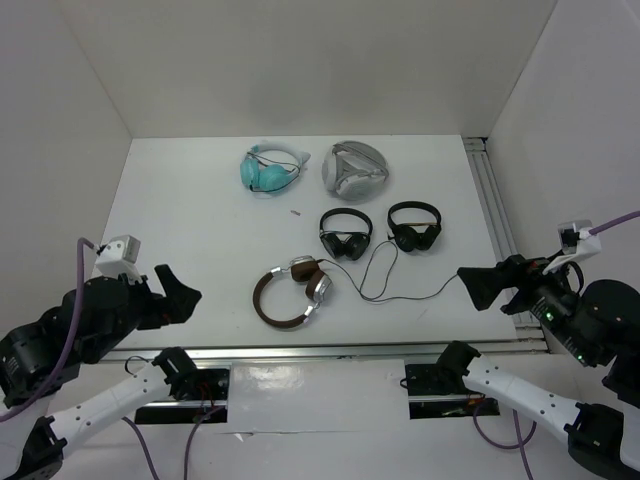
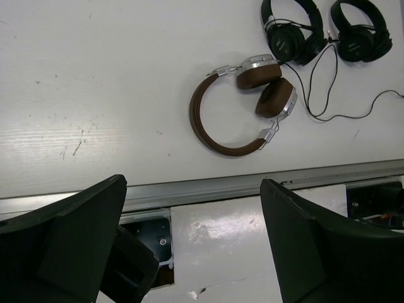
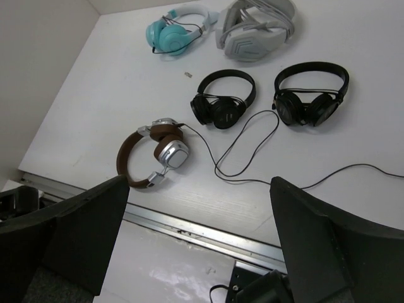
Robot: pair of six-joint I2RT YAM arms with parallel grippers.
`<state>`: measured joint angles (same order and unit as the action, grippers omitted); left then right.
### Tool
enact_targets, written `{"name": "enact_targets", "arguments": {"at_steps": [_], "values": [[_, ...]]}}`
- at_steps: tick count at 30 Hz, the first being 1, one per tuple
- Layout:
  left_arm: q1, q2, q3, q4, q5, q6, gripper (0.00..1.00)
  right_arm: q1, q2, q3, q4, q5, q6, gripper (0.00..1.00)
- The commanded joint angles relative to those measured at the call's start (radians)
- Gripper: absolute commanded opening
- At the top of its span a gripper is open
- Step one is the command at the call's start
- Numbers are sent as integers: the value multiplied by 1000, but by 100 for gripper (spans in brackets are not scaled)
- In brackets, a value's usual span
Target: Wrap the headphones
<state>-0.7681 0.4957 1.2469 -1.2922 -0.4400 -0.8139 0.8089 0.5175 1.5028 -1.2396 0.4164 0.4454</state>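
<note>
My left gripper moves down and to the right in the top view next, onto the headband's curve [image 1: 258, 304] [image 2: 197, 128], which faces it and lies clear of the cable.
The headphones [image 1: 262, 300] lie flat near the table's front edge, with a brown headband, silver earcups and brown pads. Their thin black cable [image 1: 362, 296] trails loosely to the right in a loop, with its end near my right gripper. My left gripper [image 1: 182, 296] is open and empty, hovering left of the headphones over the front edge. My right gripper [image 1: 478, 286] is open and empty, to the right near the cable's end. The headphones also show in the left wrist view [image 2: 259, 74] and the right wrist view [image 3: 167, 151].
Two small black headphones [image 1: 345, 235] [image 1: 414, 227] lie just behind the cable loop. A teal pair [image 1: 270, 170] and a grey-white pair [image 1: 355, 170] lie at the back. A metal rail [image 1: 330, 350] runs along the front edge and another [image 1: 495, 210] along the right side.
</note>
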Motion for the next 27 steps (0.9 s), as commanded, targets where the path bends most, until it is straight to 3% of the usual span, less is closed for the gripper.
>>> {"name": "enact_targets", "arguments": {"at_steps": [1, 10, 15, 20, 24, 27], "values": [[-20, -25, -26, 39, 14, -34, 100, -5, 19, -7, -24, 22, 21, 100], [-30, 14, -136, 191, 83, -34, 100, -5, 1, -47, 8, 47, 36, 100], [-30, 98, -357, 429, 170, -99, 100, -5, -7, -217, 80, -48, 46, 100], [-30, 300, -582, 639, 179, -247, 99, -5, -20, -285, 178, -122, 46, 100], [-48, 483, -673, 728, 147, -381, 99, -5, -11, -294, 178, -153, 46, 100], [-57, 504, -719, 778, 136, -447, 100, -5, -30, -294, 169, -162, 36, 100]]}}
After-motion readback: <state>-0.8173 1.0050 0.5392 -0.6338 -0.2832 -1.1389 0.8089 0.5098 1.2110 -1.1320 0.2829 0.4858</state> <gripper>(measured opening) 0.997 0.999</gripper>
